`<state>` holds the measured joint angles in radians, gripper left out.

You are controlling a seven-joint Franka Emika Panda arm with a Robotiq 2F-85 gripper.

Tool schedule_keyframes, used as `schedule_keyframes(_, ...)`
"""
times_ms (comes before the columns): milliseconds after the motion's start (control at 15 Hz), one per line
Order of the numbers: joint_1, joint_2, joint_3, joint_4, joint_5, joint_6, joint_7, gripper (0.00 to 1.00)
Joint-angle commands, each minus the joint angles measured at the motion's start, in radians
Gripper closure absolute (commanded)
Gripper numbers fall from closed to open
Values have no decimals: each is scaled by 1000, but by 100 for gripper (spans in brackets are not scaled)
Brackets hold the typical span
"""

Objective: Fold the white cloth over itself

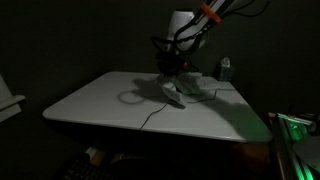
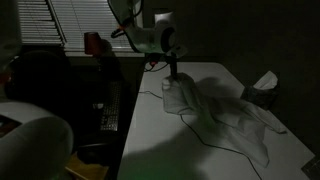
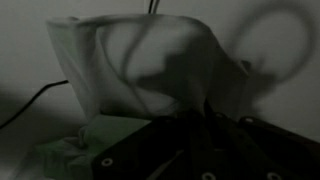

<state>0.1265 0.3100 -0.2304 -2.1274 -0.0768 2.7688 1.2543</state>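
My gripper lifts the pinched corner next, carries it over the wrinkled middle of the white cloth [image 2: 208,108] and lowers to release it, because the rest lies spread there.
The scene is dim. The white cloth [image 1: 187,92] lies wrinkled on the white table [image 1: 100,100], right of its middle. It also shows in an exterior view [image 2: 181,97] and fills the top of the wrist view [image 3: 120,55]. My gripper [image 1: 170,70] stands right over it, pointing down, and shows in an exterior view [image 2: 172,72] as well. In the wrist view the cloth rises to a pinched peak at the dark fingertips [image 3: 205,105], which look closed on a corner of it. The jaws themselves are mostly in shadow.
A thin cable [image 2: 215,135] runs across the table [image 2: 250,150] by the cloth. A small pale tissue box [image 1: 224,68] stands at the far edge. A crumpled pale object [image 2: 264,85] sits near an edge. A dark chair [image 2: 50,80] stands beside the table.
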Motion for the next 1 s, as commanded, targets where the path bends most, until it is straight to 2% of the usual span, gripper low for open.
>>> schedule_keyframes(0,-5,-175,63,-162,1,138,-97,99)
schedule_keyframes(133,10,-232,95,-200,21,160,-138,99)
schedule_keyframes(400,9,-316,221,-246,113,98,-250,99)
schedule_keyframes(600,24,-356,304,-256,266,-4,-389,99)
schedule_keyframes(733,17,-365,320,-249,260,-49,-383,99)
schedule_keyframes(933,-27,-367,302,-228,224,-88,-302,99)
